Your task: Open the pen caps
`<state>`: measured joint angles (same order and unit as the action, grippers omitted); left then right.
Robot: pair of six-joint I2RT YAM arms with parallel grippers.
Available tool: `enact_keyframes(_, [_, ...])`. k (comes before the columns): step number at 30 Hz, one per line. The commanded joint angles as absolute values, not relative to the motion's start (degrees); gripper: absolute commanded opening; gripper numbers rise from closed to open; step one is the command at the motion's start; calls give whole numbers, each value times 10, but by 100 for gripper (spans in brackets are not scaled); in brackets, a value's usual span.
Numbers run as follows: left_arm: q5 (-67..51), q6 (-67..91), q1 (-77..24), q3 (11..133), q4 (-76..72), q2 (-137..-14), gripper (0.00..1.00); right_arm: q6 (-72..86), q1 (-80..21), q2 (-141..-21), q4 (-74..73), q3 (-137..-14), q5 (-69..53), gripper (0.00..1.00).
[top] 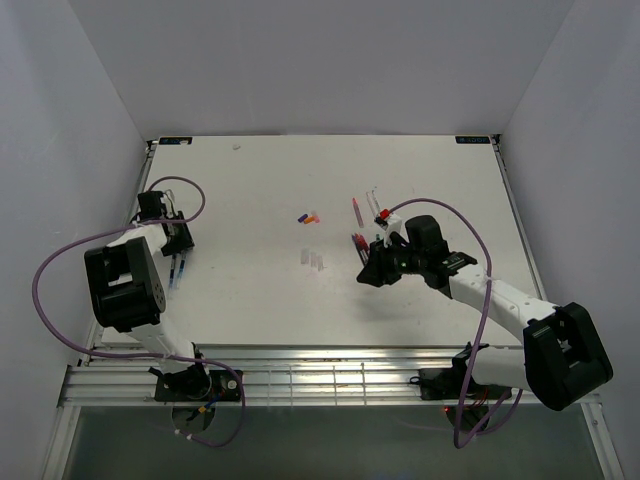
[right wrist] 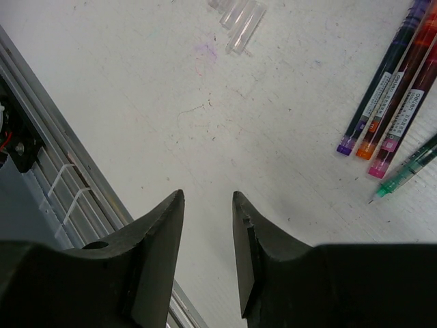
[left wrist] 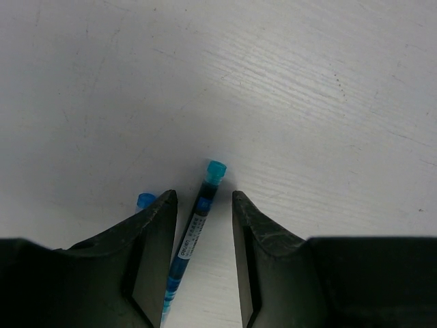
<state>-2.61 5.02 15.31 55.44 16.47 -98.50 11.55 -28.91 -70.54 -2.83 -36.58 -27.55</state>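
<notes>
The blue pen lies between the left gripper's fingers, so the gripper should next stay low and bring its fingers together just behind the blue pen's light blue tail end (left wrist: pixel 216 171).
My left gripper (left wrist: pixel 203 195) is open, low over the table at the left, its fingers on either side of a blue pen (left wrist: pixel 194 225) without touching it. The pen's light blue cap (left wrist: pixel 216 171) pokes out past the fingertips. A second blue cap (left wrist: pixel 145 199) shows just left of the left finger. In the top view the left gripper (top: pixel 178 245) sits over the blue pens (top: pixel 177 270). My right gripper (right wrist: pixel 207 195) is open and empty. Three pens (right wrist: pixel 392 89) with purple, orange and pink ends and a green pen (right wrist: pixel 404 172) lie to its upper right.
Loose coloured caps (top: pixel 308 216) lie mid-table and pale translucent caps (top: pixel 314 260) (right wrist: pixel 240 17) lie nearer. A pink pen (top: pixel 356 210) and a red-tipped pen (top: pixel 378 212) lie beyond the right gripper (top: pixel 372 272). The table's metal front rail (right wrist: pixel 61 171) runs left of the right fingers.
</notes>
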Motion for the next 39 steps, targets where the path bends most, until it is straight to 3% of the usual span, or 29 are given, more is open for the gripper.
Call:
enact_keyframes(1, [-48,55,155,546,163,-990,48,111,-289,-691,-11,-359,-274,41])
enact_keyframes(11, [-82,61,154,540,166,-990,39,112,-288,-677,-16,-359,-261,41])
enact_keyframes(22, [-111,80,147,541,175,-998,12,119,-288,-642,-39,-355,-241,41])
enact_keyframes(25, [-124,85,138,541,176,-990,0,122,-288,-636,-48,-359,-239,41])
enact_keyframes(34, [-301,146,101,533,144,-890,0,137,-288,-615,-92,-398,-229,42])
enact_keyframes(39, [-413,231,46,488,72,-808,0,167,-288,-632,-88,-426,-264,57])
